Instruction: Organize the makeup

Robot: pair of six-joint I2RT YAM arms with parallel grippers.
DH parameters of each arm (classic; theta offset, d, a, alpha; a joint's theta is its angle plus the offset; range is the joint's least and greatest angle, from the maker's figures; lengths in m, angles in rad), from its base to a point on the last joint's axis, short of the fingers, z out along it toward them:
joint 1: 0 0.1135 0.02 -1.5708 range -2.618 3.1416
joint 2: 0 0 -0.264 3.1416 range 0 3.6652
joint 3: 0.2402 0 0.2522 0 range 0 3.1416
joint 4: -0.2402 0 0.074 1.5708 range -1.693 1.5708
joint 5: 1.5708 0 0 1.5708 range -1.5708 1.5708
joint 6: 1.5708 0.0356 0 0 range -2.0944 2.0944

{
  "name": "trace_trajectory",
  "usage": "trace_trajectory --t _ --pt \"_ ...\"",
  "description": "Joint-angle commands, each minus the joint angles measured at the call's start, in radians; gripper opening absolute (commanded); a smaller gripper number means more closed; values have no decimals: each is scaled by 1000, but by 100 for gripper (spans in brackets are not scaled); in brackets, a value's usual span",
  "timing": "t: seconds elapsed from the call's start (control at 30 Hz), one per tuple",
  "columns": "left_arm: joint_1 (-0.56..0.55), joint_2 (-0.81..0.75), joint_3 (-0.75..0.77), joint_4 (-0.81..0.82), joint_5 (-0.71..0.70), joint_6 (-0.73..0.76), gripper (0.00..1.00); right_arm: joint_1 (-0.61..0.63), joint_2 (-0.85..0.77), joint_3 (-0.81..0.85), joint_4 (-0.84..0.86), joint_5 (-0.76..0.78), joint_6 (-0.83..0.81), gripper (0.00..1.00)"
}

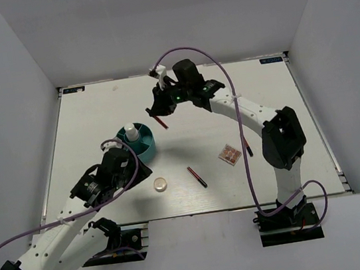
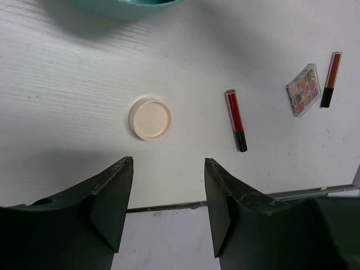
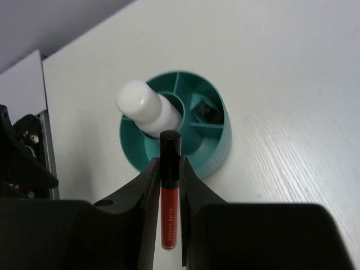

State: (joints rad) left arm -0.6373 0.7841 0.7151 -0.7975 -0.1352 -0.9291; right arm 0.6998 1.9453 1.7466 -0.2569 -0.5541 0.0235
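My right gripper moves over the teal tub next and lowers the stick there [image 1: 146,138] [image 3: 204,144], since the tub's section beside the white bottle has open room.
My right gripper [image 3: 169,166] is shut on a thin red-and-black stick [image 3: 170,194], its black cap pointing up. It hangs in the air [image 1: 157,108] behind the teal tub [image 3: 214,152], where a white bottle [image 3: 144,107] stands in the centre. My left gripper [image 2: 167,163] is open and empty, just in front of the tub [image 1: 143,147] near the front edge. Ahead of it on the table lie a round cream compact [image 2: 149,118], a red-black stick [image 2: 235,120], a square pinkish palette [image 2: 304,90] and another stick [image 2: 331,79].
The compact [image 1: 161,184], loose stick [image 1: 196,176], palette [image 1: 230,155] and second stick [image 1: 246,146] lie along the front half of the white table [image 1: 96,113]. Grey walls close in the back and both sides. The table's front edge [image 2: 315,191] is just under my left fingers.
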Motion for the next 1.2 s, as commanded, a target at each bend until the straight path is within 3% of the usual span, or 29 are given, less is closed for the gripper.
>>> trace_trajectory --t 0.0,0.3,0.8,0.93,1.17 --pt "1 -29 -14 12 11 -28 63 12 -22 -65 345 -116 121 0" --pt "1 -105 -52 -20 -1 -77 64 40 113 -90 767 -92 266 0" --pt "1 -129 -23 -65 0 -94 63 35 247 -117 877 -39 334 2" --pt "1 -109 3 -48 5 -91 64 35 264 -122 892 -55 331 8" --pt "1 -56 21 4 32 -86 63 29 242 -185 915 -89 326 33"
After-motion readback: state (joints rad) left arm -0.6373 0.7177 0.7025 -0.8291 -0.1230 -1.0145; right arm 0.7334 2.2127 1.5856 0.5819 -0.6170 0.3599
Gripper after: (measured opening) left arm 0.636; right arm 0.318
